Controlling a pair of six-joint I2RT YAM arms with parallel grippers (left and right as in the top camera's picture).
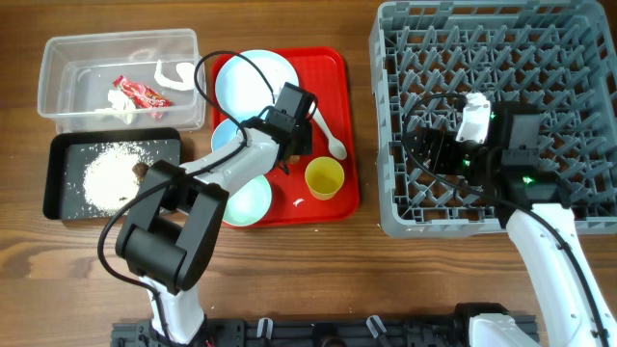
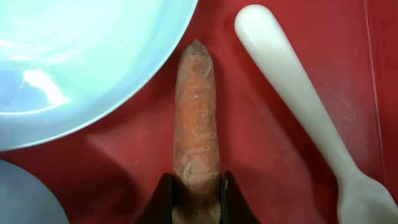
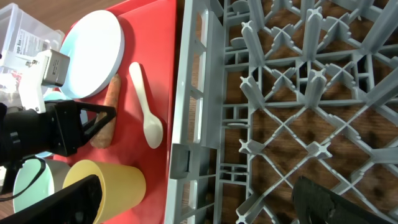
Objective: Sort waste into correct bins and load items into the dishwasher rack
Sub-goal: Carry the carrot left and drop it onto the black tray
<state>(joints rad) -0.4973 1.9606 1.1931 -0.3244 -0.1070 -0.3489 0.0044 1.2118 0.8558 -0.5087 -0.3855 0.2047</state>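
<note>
I should lift the carrot stick with my left gripper and then lower it onto the rice (image 1: 111, 179) in the black tray, which has a brown lump in it too.
My left gripper (image 2: 198, 193) is shut on the lower end of the orange-brown carrot stick (image 2: 196, 106), which lies on the red serving tray between the pale blue plate (image 2: 81, 56) and the white spoon (image 2: 298, 93). In the overhead view the left gripper (image 1: 297, 145) hides the stick. The right wrist view shows the stick (image 3: 109, 112) in the dark fingers. My right gripper (image 3: 205, 199) is open and empty over the left part of the grey dishwasher rack (image 1: 578, 58). The yellow cup (image 1: 324, 178) stands on the tray.
The clear tub (image 1: 58, 58) holds the red wrapper (image 1: 143, 93) and paper scraps (image 1: 174, 75). The black tray (image 1: 53, 178) holds rice (image 1: 111, 173) and a brown lump (image 1: 141, 171). A whitish-blue bowl (image 1: 224, 137), a mint bowl (image 1: 246, 202) and a small white scrap (image 1: 298, 203) lie on the red tray (image 1: 337, 67).
</note>
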